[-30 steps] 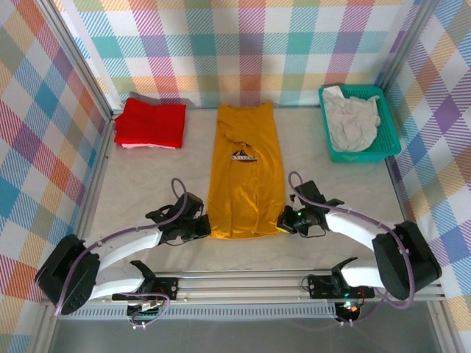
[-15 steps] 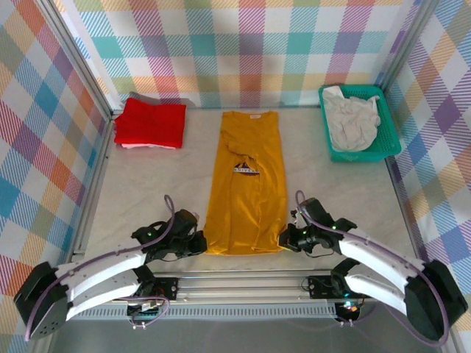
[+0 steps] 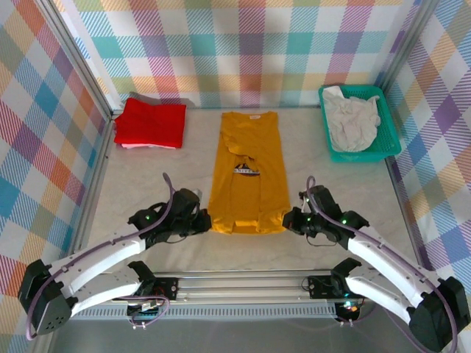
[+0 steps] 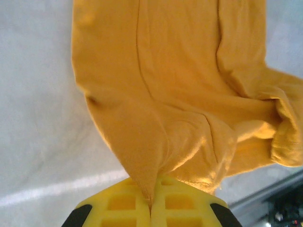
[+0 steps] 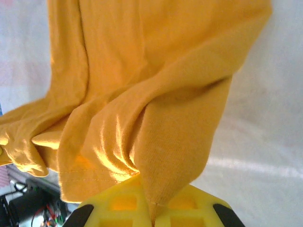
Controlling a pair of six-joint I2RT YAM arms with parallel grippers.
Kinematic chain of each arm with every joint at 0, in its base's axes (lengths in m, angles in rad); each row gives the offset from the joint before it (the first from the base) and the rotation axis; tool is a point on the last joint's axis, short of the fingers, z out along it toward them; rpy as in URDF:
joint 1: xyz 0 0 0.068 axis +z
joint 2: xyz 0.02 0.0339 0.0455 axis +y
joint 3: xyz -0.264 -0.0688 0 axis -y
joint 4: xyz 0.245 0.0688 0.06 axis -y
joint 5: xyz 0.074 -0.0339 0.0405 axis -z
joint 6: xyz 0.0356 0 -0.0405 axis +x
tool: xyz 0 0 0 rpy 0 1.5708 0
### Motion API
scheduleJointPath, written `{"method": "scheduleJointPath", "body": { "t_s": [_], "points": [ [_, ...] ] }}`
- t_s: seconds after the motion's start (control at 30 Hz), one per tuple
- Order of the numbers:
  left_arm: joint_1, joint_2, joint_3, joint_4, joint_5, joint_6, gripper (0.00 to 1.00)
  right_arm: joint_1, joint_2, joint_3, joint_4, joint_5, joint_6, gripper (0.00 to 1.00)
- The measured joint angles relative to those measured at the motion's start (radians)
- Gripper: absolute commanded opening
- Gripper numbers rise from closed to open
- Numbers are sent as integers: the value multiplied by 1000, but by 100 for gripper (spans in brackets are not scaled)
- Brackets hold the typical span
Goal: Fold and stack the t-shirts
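Observation:
Next, my left gripper carries the hem corner outward and down onto the shirt's edge beside the logo (image 3: 246, 170), then releases it, since the shirt's still full length.
The mustard-yellow t-shirt (image 3: 247, 173) lies lengthwise down the middle of the table, sleeves folded in, its dark oval logo (image 3: 246, 170) showing. My left gripper (image 3: 206, 220) is shut on the shirt's near left hem corner (image 4: 147, 184). My right gripper (image 3: 288, 220) is shut on the near right hem corner (image 5: 163, 189). Both corners are lifted a little off the table. The yellow cloth (image 4: 180, 94) drapes away from the left jaws, and the same cloth (image 5: 142, 85) hangs from the right jaws. A folded red t-shirt (image 3: 151, 122) lies at the back left. An off-white t-shirt (image 3: 353, 121) is bunched in the basket.
A teal mesh basket (image 3: 384, 149) stands at the back right against the wall. Plaid walls close in the left, back and right sides. A metal rail (image 3: 243, 283) runs along the near edge between the arm bases. Bare table lies either side of the yellow shirt.
Both grippers have carried the near hem away from the front edge, toward the back. The shirt's visible length has shortened and its collar end has settled flat.

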Motion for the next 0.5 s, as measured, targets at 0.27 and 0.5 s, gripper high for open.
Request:
{"method": "scheduleJointPath", "body": {
  "t_s": [0.27, 0.5],
  "points": [
    [150, 171, 98, 113, 0, 141, 0, -119, 216, 167, 47, 8, -124, 0],
    [235, 352, 186, 262, 5, 243, 0, -166, 428, 281, 131, 18, -196, 0]
  ]
}}
